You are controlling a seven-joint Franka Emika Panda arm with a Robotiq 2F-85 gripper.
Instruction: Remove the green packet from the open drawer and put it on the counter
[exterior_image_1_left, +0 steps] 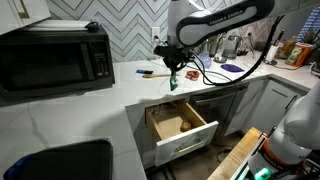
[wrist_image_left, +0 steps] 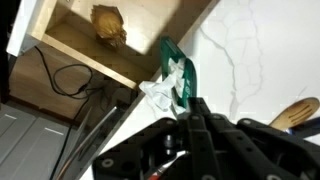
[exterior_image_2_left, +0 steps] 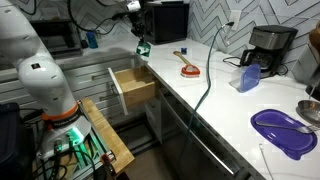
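Note:
The bare counter beside the red-and-white tool is below and outward, so the robot's gripper should carry the packet outward, lower it and let it go there.
The green packet (wrist_image_left: 176, 72) hangs from my gripper (wrist_image_left: 188, 100), which is shut on it. In both exterior views the gripper (exterior_image_1_left: 173, 76) (exterior_image_2_left: 141, 42) holds the packet (exterior_image_1_left: 172, 85) (exterior_image_2_left: 142, 49) above the edge of the white counter (exterior_image_1_left: 130, 95) (exterior_image_2_left: 210, 90), beside the open drawer (exterior_image_1_left: 180, 125) (exterior_image_2_left: 132, 87). The drawer has a light wooden inside and a white front. In the wrist view the drawer (wrist_image_left: 80, 45) lies to the left with a crumpled brown item (wrist_image_left: 108, 24) in it, and the counter (wrist_image_left: 250, 50) lies to the right.
A black microwave (exterior_image_1_left: 55, 58) stands on the counter. A red-and-white tool (exterior_image_2_left: 186, 68) lies beyond the gripper. A coffee maker (exterior_image_2_left: 268, 48), a blue container (exterior_image_2_left: 248, 78) and a purple flat item (exterior_image_2_left: 285, 130) sit further along. A black sink (exterior_image_1_left: 60, 162) is near.

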